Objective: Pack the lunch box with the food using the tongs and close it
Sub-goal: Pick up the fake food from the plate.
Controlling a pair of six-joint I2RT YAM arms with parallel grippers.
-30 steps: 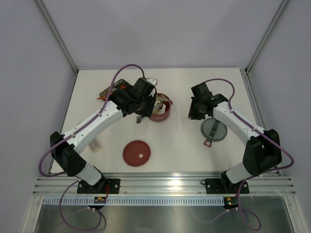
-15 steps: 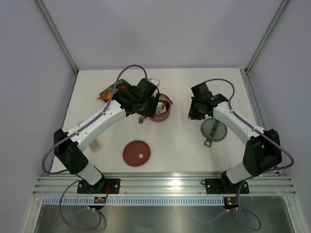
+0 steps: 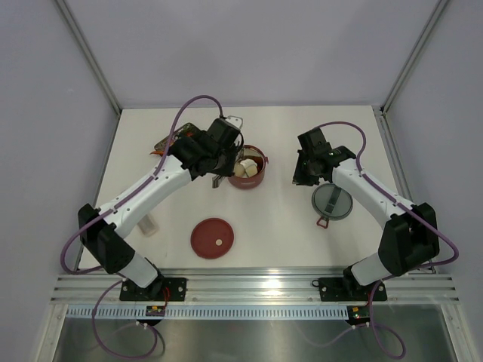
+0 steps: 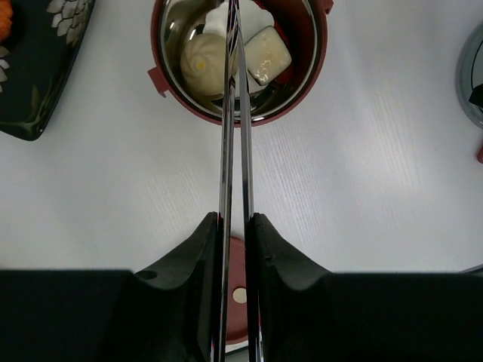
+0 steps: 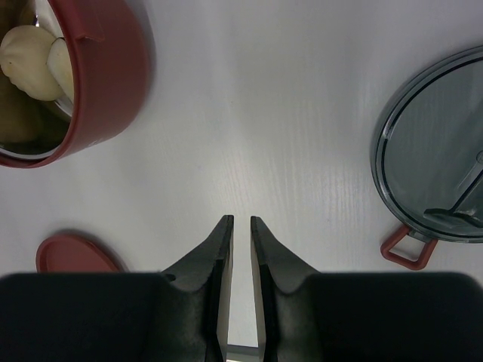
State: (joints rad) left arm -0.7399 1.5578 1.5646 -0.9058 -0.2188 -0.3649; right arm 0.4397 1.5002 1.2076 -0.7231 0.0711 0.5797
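The black patterned tray (image 4: pixel 39 66) lies to the left in the top view, so the robot's left gripper will go there next and let the tongs (image 4: pixel 233 151) spread open over the tray's orange food.
The dark-red lunch box (image 3: pixel 249 177) stands open mid-table, its steel inside showing. In it lie pieces of the food: a pale round lump (image 4: pixel 200 64) and a pale squarish piece (image 4: pixel 268 53). My left gripper (image 4: pixel 235 219) is shut on the silver tongs (image 4: pixel 233 151), whose two arms run nearly together with their tips over the lunch box's (image 4: pixel 321 68) opening. In the top view the left gripper (image 3: pixel 223 162) sits just left of the pot. My right gripper (image 5: pixel 241 220) hovers over bare table right of the lunch box (image 5: pixel 113 90), its jaws slightly apart and holding nothing.
A black patterned tray (image 4: pixel 38 75) with orange food (image 4: pixel 4 19) lies left of the pot. A round red lid (image 3: pixel 212 237) lies near the front. A grey see-through lid (image 5: pixel 438 173) with a red tab sits under the right arm (image 3: pixel 362 192). A small pale object (image 3: pixel 149 225) is at front left.
The left gripper has squeezed the tongs narrower and drawn back slightly left, so the pale pieces in the pot now show. The right arm has not moved.
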